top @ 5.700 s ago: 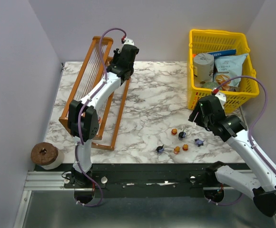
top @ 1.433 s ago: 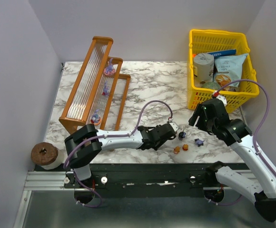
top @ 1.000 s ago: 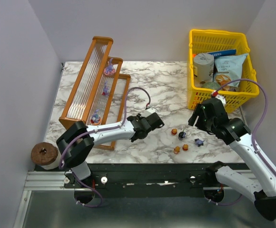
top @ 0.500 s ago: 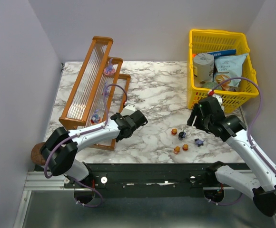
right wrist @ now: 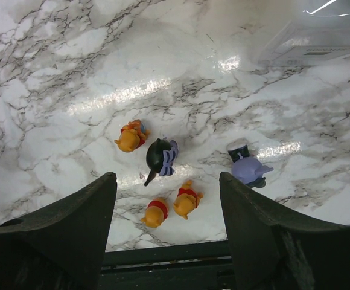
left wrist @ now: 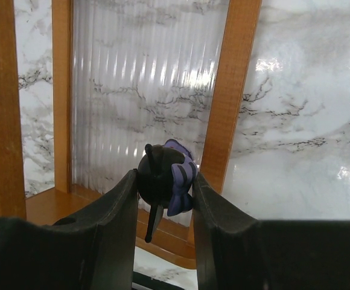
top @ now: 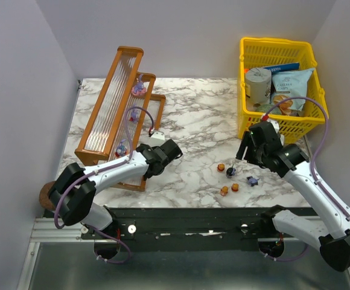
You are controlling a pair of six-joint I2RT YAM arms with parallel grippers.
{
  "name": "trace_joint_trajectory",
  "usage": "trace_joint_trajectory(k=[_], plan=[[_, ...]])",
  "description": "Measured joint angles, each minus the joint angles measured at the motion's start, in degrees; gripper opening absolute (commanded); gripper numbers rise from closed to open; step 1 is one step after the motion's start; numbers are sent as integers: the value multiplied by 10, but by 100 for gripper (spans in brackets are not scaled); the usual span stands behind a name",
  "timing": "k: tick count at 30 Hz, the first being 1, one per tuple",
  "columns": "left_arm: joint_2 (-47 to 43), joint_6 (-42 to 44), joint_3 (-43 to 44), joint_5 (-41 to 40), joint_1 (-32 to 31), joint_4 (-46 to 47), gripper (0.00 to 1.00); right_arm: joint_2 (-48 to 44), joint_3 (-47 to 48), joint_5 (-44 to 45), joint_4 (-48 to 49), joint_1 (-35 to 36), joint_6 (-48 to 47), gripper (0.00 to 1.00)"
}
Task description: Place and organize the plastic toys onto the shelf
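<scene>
My left gripper moves down onto the near end of the shelf's lowest level [top: 136,179] next, beside the level's wooden bar.
The shelf [top: 130,51], an orange-brown stepped rack with clear ribbed tiers, stands at the back left and holds three purple toys [top: 133,113]. My left gripper [top: 165,151] is at the shelf's near right rail, shut on a black toy with a purple bow [left wrist: 163,180]; the lowest tier and its wooden rail [left wrist: 229,90] lie right beyond it. My right gripper [top: 246,149] is open and empty, above the loose toys on the marble: three orange ones [right wrist: 131,136], a black one with a purple bow [right wrist: 160,157] and a purple-navy one [right wrist: 248,167].
A yellow mesh basket [top: 277,43] at the back right holds a can [top: 258,84] and snack packets [top: 292,84]. A brown roll [top: 44,194] sits off the table's near left corner, partly behind my left arm. Grey walls close in on three sides.
My left gripper took a black toy from the cluster and swung left with it to the shelf's lowest tier. The right gripper shifted only slightly.
</scene>
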Motion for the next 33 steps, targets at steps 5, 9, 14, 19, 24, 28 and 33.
trace_joint_trajectory(k=[5, 9, 14, 19, 24, 28, 33], plan=[[-9, 0, -21, 1, 5, 5, 29, 3, 0, 0, 4, 0, -1, 77], [-11, 0, -28, 2, 12, 7, 29, 4, 0, 0, 5, 0, -1, 77], [-11, 1, -36, 8, 23, 20, 32, 10, 7, 0, 6, 0, -1, 77], [-20, 9, -53, 29, 30, 43, 33, 10, 9, 0, 8, 0, -1, 77], [-35, 14, -63, 46, 34, 61, 35, 10, 9, 0, 8, 0, -1, 77], [-38, 16, -66, 49, 35, 67, 36, 10, 9, 0, 9, 0, -1, 77], [-38, 16, -66, 48, 35, 67, 38, 10, 9, 0, 8, 0, -1, 77]])
